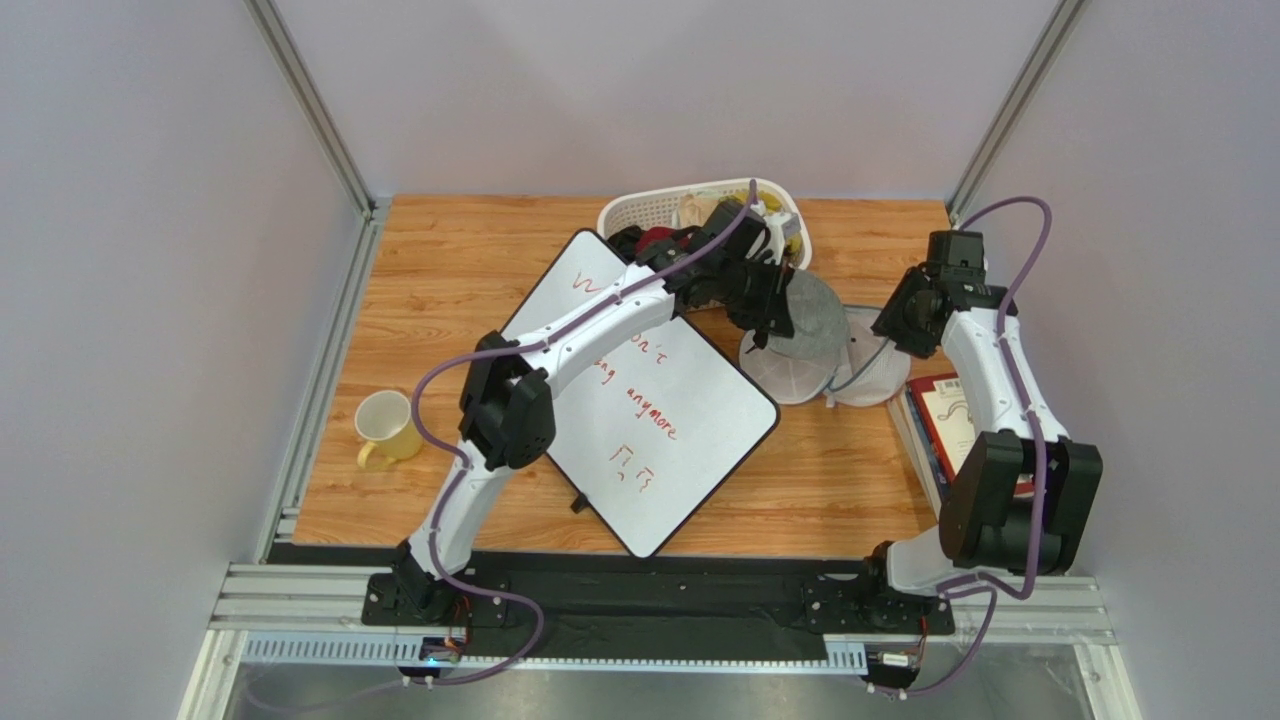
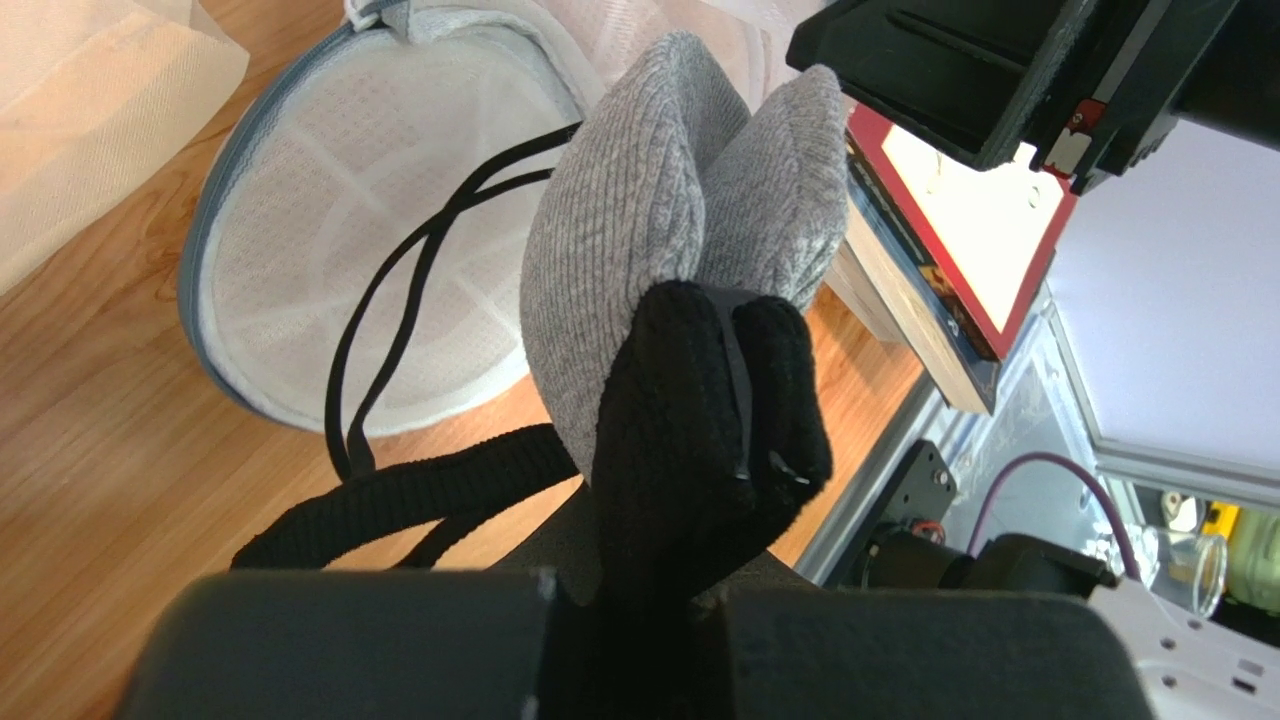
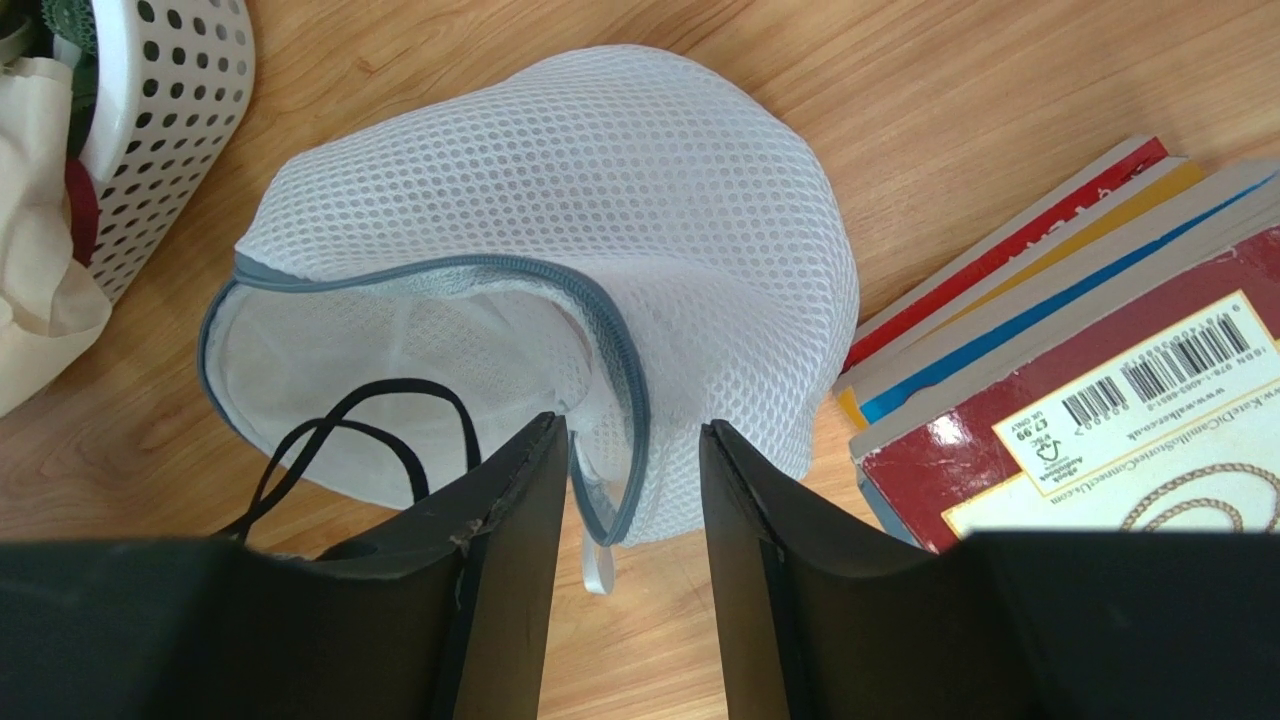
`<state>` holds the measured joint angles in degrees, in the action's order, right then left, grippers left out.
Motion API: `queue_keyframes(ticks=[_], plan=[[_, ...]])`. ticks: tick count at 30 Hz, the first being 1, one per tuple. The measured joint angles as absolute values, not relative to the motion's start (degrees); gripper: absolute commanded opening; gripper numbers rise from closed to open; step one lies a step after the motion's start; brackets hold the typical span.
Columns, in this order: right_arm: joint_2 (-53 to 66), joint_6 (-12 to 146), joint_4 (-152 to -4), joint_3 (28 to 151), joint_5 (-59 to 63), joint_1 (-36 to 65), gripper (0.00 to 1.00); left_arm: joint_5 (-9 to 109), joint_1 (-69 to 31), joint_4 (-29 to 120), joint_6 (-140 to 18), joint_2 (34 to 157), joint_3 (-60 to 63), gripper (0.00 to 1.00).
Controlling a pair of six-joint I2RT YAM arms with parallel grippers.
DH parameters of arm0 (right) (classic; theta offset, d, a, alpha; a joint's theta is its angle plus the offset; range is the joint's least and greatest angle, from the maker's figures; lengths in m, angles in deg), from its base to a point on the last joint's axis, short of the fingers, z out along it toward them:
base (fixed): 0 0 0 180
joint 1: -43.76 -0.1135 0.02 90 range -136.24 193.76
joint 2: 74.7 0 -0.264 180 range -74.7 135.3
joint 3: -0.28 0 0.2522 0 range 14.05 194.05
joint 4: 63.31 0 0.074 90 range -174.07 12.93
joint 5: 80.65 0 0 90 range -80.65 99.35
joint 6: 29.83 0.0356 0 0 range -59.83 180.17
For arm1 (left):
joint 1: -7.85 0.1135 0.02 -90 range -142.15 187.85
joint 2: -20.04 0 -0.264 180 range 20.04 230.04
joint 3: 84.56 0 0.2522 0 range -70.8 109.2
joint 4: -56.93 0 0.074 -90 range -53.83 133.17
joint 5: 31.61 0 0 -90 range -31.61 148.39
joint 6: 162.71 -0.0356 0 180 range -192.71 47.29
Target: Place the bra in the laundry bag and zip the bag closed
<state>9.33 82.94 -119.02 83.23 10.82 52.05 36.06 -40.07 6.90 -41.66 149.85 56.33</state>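
The robot should next move its left gripper down and across to let go of the bra in the bag's opening (image 1: 851, 357) (image 2: 613, 33), because that opening is below the gripper, to its right in the top view.
The bra (image 2: 676, 195) has grey ribbed cups folded together, a black band and thin black straps (image 2: 406, 300). My left gripper (image 2: 706, 585) is shut on its black band and holds it above the laundry bag (image 2: 376, 210). The bag lies open on the wood, white mesh with a grey zipper rim. In the top view the bra (image 1: 812, 315) hangs from the left gripper (image 1: 769, 308) over the bag (image 1: 781, 372). My right gripper (image 3: 631, 428) is open, and its jaws straddle the zipper rim of the raised dome half (image 3: 601, 180). The straps (image 3: 361, 413) drape over the bag's lower half.
A white slotted basket (image 1: 706, 210) with clothes stands at the back, just behind the bag. A whiteboard (image 1: 639, 390) lies under the left arm. A yellow mug (image 1: 388, 428) is at the left. A stack of books (image 3: 1082, 390) lies right of the bag.
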Motion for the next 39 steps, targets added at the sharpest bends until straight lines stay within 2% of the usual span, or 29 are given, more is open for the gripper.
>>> queue_keyframes(ticks=[7, 14, 18, 30, 36, 39], plan=[[13.2, 82.8, -116.9, 83.3, 10.8, 52.0, 0.40, 36.9, -40.4, 10.1, -39.7, 154.0, 57.4, 0.00], [14.4, 82.4, -116.0, 83.3, 10.7, 51.6, 0.05, 37.6, -40.7, 12.4, -38.0, 157.4, 58.0, 0.00], [14.3, 82.5, -116.3, 83.3, 9.6, 51.1, 0.00, 37.9, -41.1, 13.8, -36.9, 159.1, 59.6, 0.00], [11.9, 83.2, -118.3, 84.1, 0.2, 50.7, 0.00, 37.9, -42.7, 19.7, -33.4, 163.1, 60.2, 0.00], [12.4, 83.7, -118.4, 84.1, -3.7, 50.8, 0.09, 36.8, -43.2, 22.9, -31.7, 165.7, 60.2, 0.00], [12.4, 83.7, -118.4, 84.1, -3.6, 51.1, 0.19, 36.1, -43.1, 24.4, -30.6, 166.7, 60.2, 0.00]])
